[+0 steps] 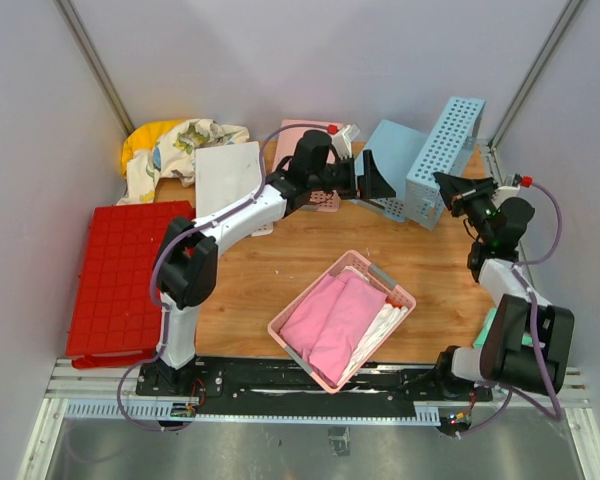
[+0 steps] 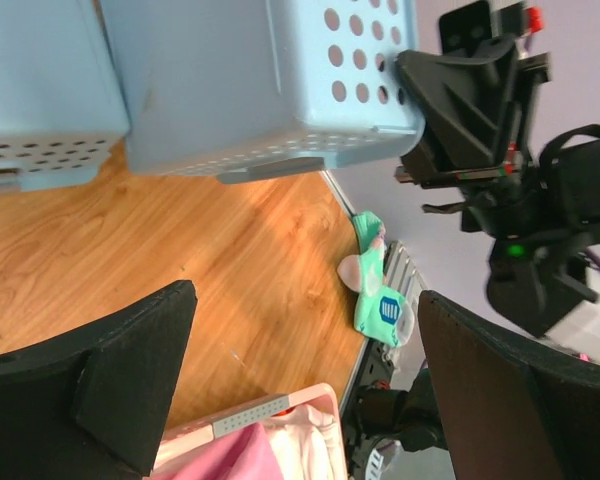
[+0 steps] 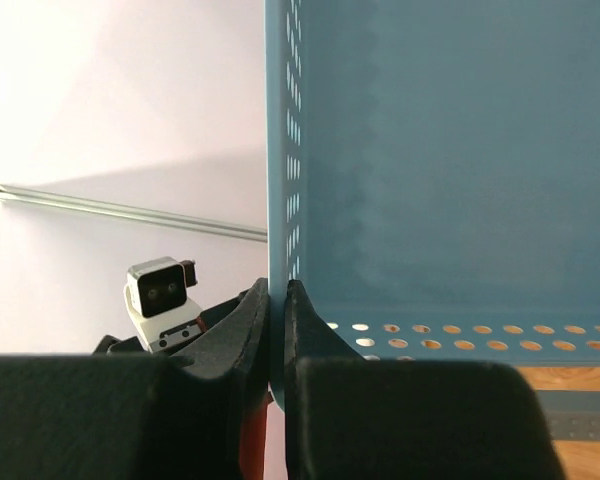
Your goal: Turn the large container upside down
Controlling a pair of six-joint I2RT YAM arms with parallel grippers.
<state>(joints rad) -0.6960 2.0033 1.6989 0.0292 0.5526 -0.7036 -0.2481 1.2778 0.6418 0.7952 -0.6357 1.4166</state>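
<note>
My right gripper should next lower the held light-blue basket (image 1: 442,160) and pull it back, then put the basket's edge down on the tabletop before it opens.
The large red container (image 1: 125,275) lies at the far left with its square-grid ribbed underside facing up, away from both grippers. My left gripper (image 1: 380,180) is open and empty in the top view, hovering at the back centre beside the light-blue baskets; it is also open in the left wrist view (image 2: 305,330). My right gripper (image 1: 450,188) is shut on the thin wall of a light-blue perforated basket (image 1: 442,160), which stands on edge at the back right. The right wrist view shows the gripper (image 3: 277,300) pinching that basket's wall (image 3: 440,150).
A second light-blue basket (image 1: 395,150) leans behind the held one. A pink basket (image 1: 345,318) with pink cloth sits front centre. A white lid (image 1: 227,175) and patterned cloth (image 1: 175,145) lie at the back left. A green sock (image 2: 380,300) lies at the right edge.
</note>
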